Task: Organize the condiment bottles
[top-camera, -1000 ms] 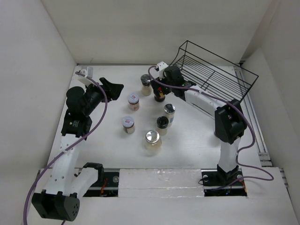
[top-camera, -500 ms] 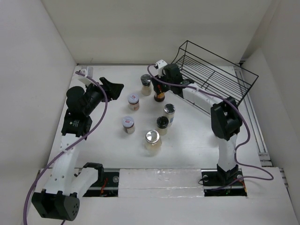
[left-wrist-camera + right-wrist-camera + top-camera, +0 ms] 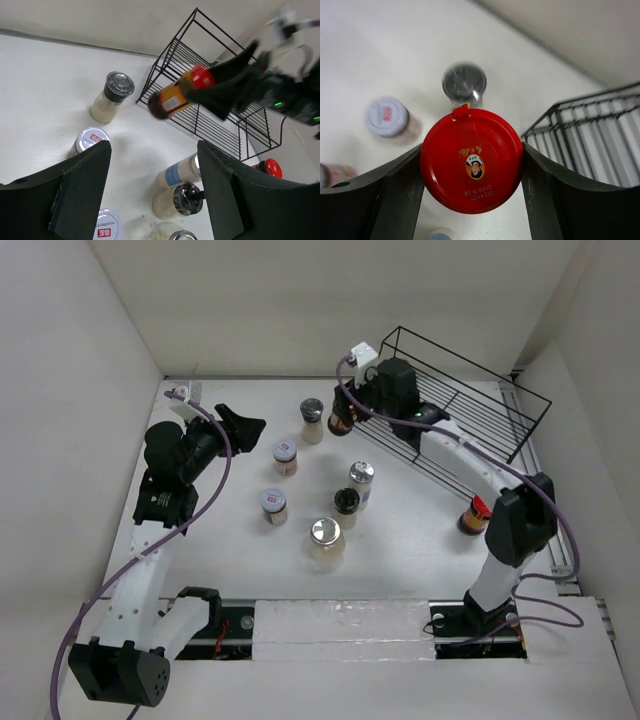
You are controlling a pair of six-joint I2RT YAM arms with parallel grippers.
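Next, my right gripper rises outward, turns the bottle upright, lowers it onto the upper shelf's far corner [image 3: 404,349] and releases it, since the wire rack [image 3: 460,405] is empty.
My right gripper [image 3: 347,412] is shut on a dark red-capped bottle [image 3: 471,160] and holds it tilted above the table, beside the left end of the black wire rack [image 3: 460,405]. The left wrist view shows the bottle [image 3: 172,97] in the air in front of the rack [image 3: 215,100]. On the table stand a black-capped jar [image 3: 312,420], two white-capped jars [image 3: 285,455] [image 3: 273,505], a blue-labelled jar [image 3: 361,480], another black-capped jar [image 3: 346,506] and a wide silver-lidded jar [image 3: 325,538]. My left gripper [image 3: 240,425] is open and empty, left of the jars.
Another red-capped bottle [image 3: 473,515] stands at the right, by my right arm's elbow. The rack lies tilted at the back right. White walls enclose the table on three sides. A metal rail [image 3: 545,500] runs along the right edge.
My right gripper has lifted the red-capped bottle off the table and moved it back and right, toward the rack. The right arm's elbow swung right. The left arm has not moved.
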